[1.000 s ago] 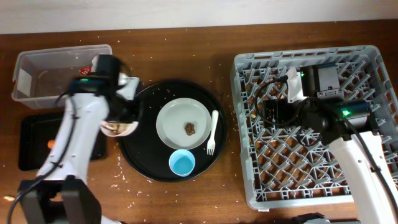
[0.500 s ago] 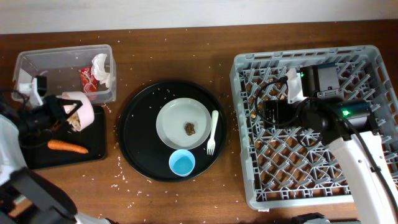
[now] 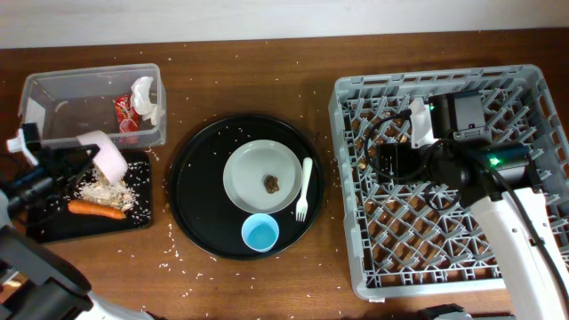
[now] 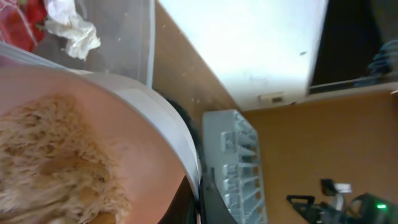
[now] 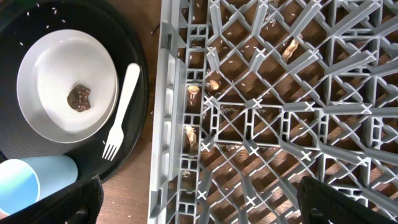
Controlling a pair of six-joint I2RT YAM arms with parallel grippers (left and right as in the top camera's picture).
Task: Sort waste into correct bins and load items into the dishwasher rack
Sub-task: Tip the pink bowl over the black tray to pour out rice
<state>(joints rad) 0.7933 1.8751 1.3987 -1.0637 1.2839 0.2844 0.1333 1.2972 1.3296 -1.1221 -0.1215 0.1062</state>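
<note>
My left gripper should keep the pink bowl tipped over the rectangular black tray next, since rice is still inside it, then move across to the right in the overhead view, lower the bowl level onto the round tray's bare side and release it.
My left gripper is shut on the rim of the small pink bowl and holds it tipped over the shallow black tray. A pile of rice and the orange carrot lie in that tray. In the left wrist view the bowl still holds rice, with the jaws on its rim. The clear box holds the red wrapper and the white tissue. My right gripper is open and empty over the grey rack.
The round black tray carries the white plate with a brown scrap, the white fork and the blue cup. Rice grains are scattered on the table and in the rack.
My left arm carried the bowl from beside the round tray to over the shallow black tray and tipped it. Rice now lies in that tray. The right arm has not moved.
</note>
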